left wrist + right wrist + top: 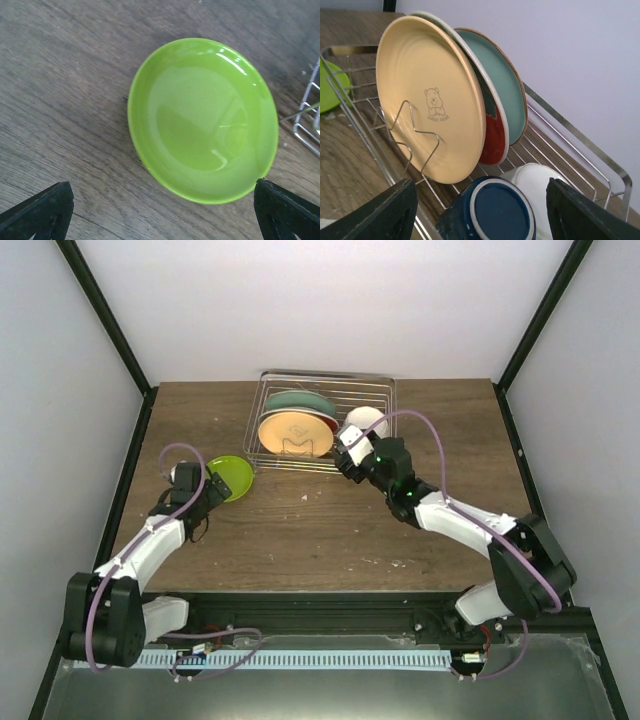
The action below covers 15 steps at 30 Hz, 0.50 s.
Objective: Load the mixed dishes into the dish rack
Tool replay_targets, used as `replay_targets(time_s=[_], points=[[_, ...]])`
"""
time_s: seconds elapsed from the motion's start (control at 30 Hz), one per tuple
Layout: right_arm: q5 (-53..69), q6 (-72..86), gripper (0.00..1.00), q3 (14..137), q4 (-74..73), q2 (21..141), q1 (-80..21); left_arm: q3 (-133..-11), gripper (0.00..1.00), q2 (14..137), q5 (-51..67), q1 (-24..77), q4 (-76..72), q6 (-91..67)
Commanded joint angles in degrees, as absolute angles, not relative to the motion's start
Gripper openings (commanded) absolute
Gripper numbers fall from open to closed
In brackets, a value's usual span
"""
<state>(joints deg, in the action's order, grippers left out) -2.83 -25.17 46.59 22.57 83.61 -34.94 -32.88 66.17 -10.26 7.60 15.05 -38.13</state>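
The left gripper will next lower its open fingers astride the pale-green plate's rim away from the rack, which lies below, as bare tabletop leaves room there.
The silver wire dish rack stands at the back middle of the table. In it stand on edge a yellow plate, a white-rimmed plate and a teal dish with a tan outside. A dark blue mug sits bottom-up in the rack next to a white dish. My right gripper is open, its fingers on either side of the mug, with a gap on both sides. A lime-green plate lies flat on the table left of the rack. My left gripper is open just short of its near rim.
The rack's corner shows at the right edge of the left wrist view. The rack's wire rim runs behind the dishes. Black frame posts and white walls enclose the wooden table.
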Motion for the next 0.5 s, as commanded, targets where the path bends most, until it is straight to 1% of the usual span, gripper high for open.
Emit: replay_targets(time_s=[0.0, 0.13, 0.3, 0.47], points=[[-1.18, -18.45, 0.71, 43.97, 19.36, 78.93, -35.42, -35.20, 1.00, 69.64, -11.91, 6.10, 15.16, -39.36], [-1.70, -17.81, 0.71, 43.00, 18.52, 77.26, -35.42, -34.91, 1.00, 73.77, -7.23, 3.46, 11.18, -40.20], [-1.67, -17.65, 0.71, 42.21, 18.53, 76.87, -35.42, -31.43, 1.00, 77.32, 3.41, -1.93, 1.81, -43.49], [-1.67, -17.81, 0.71, 42.74, 18.05, 78.67, -35.42, -30.70, 1.00, 81.78, 7.67, -3.75, -3.32, -45.13]])
